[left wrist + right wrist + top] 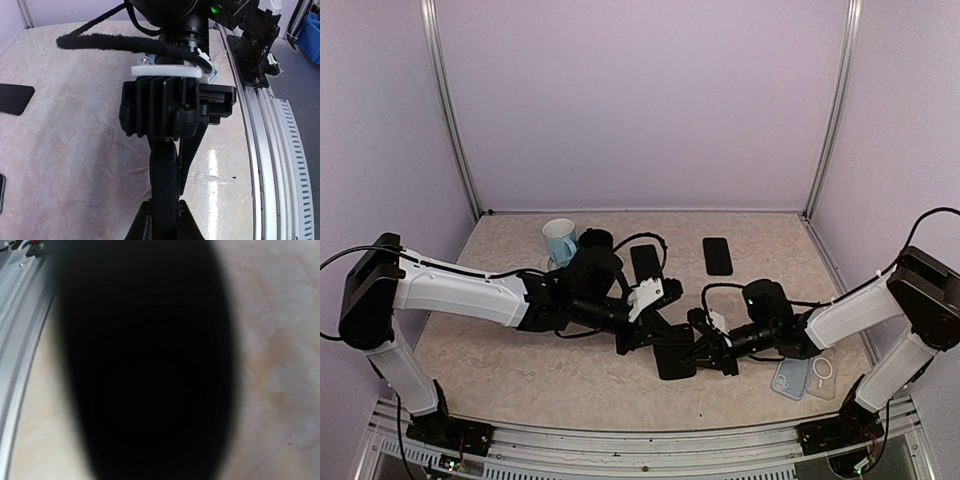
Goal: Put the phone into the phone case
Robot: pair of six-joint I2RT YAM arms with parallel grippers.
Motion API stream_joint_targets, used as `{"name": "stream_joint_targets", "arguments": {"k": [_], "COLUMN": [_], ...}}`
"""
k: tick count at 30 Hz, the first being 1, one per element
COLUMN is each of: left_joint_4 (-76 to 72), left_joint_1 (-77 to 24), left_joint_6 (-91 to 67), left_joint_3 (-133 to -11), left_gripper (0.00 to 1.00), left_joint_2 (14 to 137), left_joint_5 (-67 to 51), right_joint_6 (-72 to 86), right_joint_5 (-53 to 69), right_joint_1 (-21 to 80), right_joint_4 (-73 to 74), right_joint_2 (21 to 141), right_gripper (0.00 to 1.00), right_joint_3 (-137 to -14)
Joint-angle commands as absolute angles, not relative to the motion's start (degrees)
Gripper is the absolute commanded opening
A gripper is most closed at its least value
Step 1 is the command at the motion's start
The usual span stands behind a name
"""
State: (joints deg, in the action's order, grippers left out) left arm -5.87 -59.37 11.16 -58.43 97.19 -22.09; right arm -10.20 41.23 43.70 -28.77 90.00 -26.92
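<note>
The right gripper lifts the phone, carries it across and lowers it to release next, since the open tabletop lies to its left in the top view.
A black phone [672, 360] hangs just above the tabletop at the front middle, held between both arms. My left gripper [650, 338] is shut on it. In the left wrist view the phone [164, 175] stands edge-on, pinched at its near end by my left gripper [165, 220]. My right gripper [706, 352] meets the phone's other end, one black finger lying along its side. In the right wrist view the phone [145, 365] is a blurred dark mass that hides the fingers. A clear phone case [790, 378] lies flat on the table, right of the right gripper.
A second clear case with a ring [822, 371] lies beside the first. Two more black phones [645, 262] [717, 256] lie flat further back. A white and blue cup [560, 240] stands back left. The metal rail [272, 150] runs along the table's near edge.
</note>
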Motion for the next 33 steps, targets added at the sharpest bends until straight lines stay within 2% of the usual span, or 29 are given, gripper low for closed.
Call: {"name": "stream_joint_targets", "arguments": {"k": [1, 2, 4, 8, 12, 15, 16, 17, 19, 20, 23, 25, 30, 31, 32, 33], "left_joint_4": [-8.88, -9.4, -11.12, -20.46, -26.24, -29.85, -30.93, -32.02, -33.62, -33.89, -33.89, -33.44, -32.73, -32.27, -31.81, -31.21], "left_joint_1": [-59.81, -59.73, -59.12, -56.18, -57.57, -59.61, -59.7, -59.75, -59.91, -60.31, -61.74, -62.28, -62.84, -62.98, -63.15, -63.25], "left_joint_6": [9.75, 9.3, 7.86, 1.07, -1.77, -2.12, -2.56, -3.08, -3.73, -3.69, -2.15, -1.58, -1.24, -0.53, -0.23, -0.18], "left_joint_3": [-56.27, -55.6, -53.61, -46.98, -43.66, -43.32, -43.59, -43.84, -44.64, -45.27, -46.68, -47.06, -46.78, -46.9, -47.28, -47.89], "left_gripper": [0.32, 0.43, 0.53, 0.63, 0.7, 0.7, 0.68, 0.61, 0.38, 0.31, 0.19, 0.0, 0.0, 0.05, 0.3, 0.42], "left_joint_2": [93.49, 92.03, 89.66, 82.98, 78.23, 78.13, 78.74, 79.03, 79.42, 79.61, 80.13, 80.54, 80.24, 79.88, 79.61, 79.49], "left_joint_5": [-21.06, -20.96, -21.06, -23.59, -23.06, -20.15, -19.86, -19.59, -19.97, -20.06, -20.32, -19.24, -18.17, -18.09, -17.39, -16.95], "right_joint_6": [-6.67, -6.85, -7.18, -7.11, -5.43, -5.71, -5.98, -6.24, -6.45, -6.5, -6.74, -6.83, -7.34, -7.78, -8.32, -8.76], "right_joint_5": [43.58, 43.75, 44.76, 48.67, 48.86, 49.36, 49.2, 49.03, 48.92, 48.86, 48.46, 47.89, 47.46, 47.34, 47.17, 47.24], "right_joint_1": [43.96, 43.85, 43.64, 43.45, 43.57, 43.83, 43.85, 43.9, 43.96, 44.09, 44.77, 45.21, 45.82, 45.95, 46.04, 46.17], "right_joint_4": [-31.4, -29.36, -25.49, -20.76, -20.01, -20.85, -20.88, -20.36, -18.5, -17.86, -17.36, -17.31, -16.68, -15.91, -14.99, -14.14], "right_joint_2": [84.23, 82.84, 79.85, 74.13, 70.3, 69.7, 69.81, 70.04, 70.51, 70.57, 70.35, 69.96, 69.76, 69.88, 70.01, 70.19], "right_gripper": [0.0, 0.0, 0.0, 0.0, 0.0, 0.0, 0.0, 0.0, 0.0, 0.0, 0.0, 0.0, 0.0, 0.0, 0.0, 0.0], "right_joint_3": [-27.45, -28.1, -29.79, -33.28, -35.97, -37.43, -37.8, -38.24, -39.59, -40.22, -40.49, -40.56, -40.52, -40.66, -40.88, -41.07]}}
